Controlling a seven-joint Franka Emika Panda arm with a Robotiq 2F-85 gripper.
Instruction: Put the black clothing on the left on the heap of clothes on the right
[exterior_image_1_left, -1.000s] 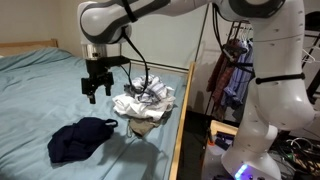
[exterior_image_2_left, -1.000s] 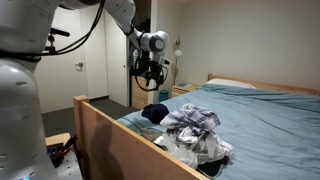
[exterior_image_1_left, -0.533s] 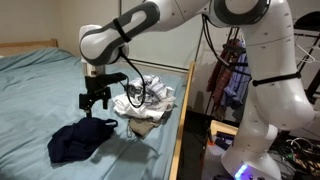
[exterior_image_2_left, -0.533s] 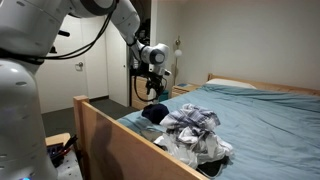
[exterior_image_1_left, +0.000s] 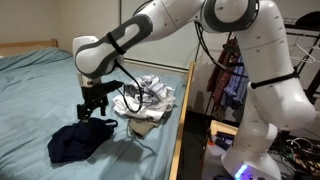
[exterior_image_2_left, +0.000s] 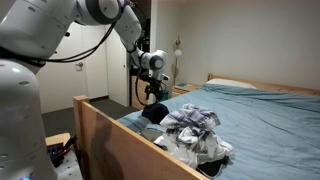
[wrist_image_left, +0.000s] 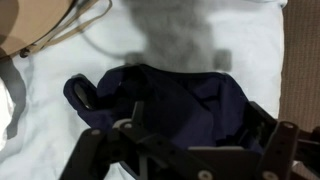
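Note:
Next, my gripper moves down, still open, onto the crumpled middle of the black clothing (exterior_image_1_left: 80, 139) (wrist_image_left: 190, 122) and closes there, since the cloth lies bunched below the spread fingers.
The black clothing (exterior_image_1_left: 80, 139) lies crumpled on the light blue bed sheet, left of the heap in an exterior view; it also shows in the other exterior view (exterior_image_2_left: 155, 113) and fills the lower wrist view (wrist_image_left: 165, 105). The heap of clothes (exterior_image_1_left: 146, 103), white and patterned, sits near the bed's wooden rail and also shows in an exterior view (exterior_image_2_left: 194, 131). My gripper (exterior_image_1_left: 92, 112) is open and hangs just above the black clothing, fingers spread either side of it in the wrist view (wrist_image_left: 185, 140). It holds nothing.
A wooden bed rail (exterior_image_1_left: 183, 120) runs along the bed's edge beside the heap. Hanging clothes (exterior_image_1_left: 228, 80) and the robot's white base (exterior_image_1_left: 262, 120) stand beyond it. A pillow (exterior_image_2_left: 240, 88) lies at the headboard end.
My gripper has come down to just above the black clothing. The clothes have not moved.

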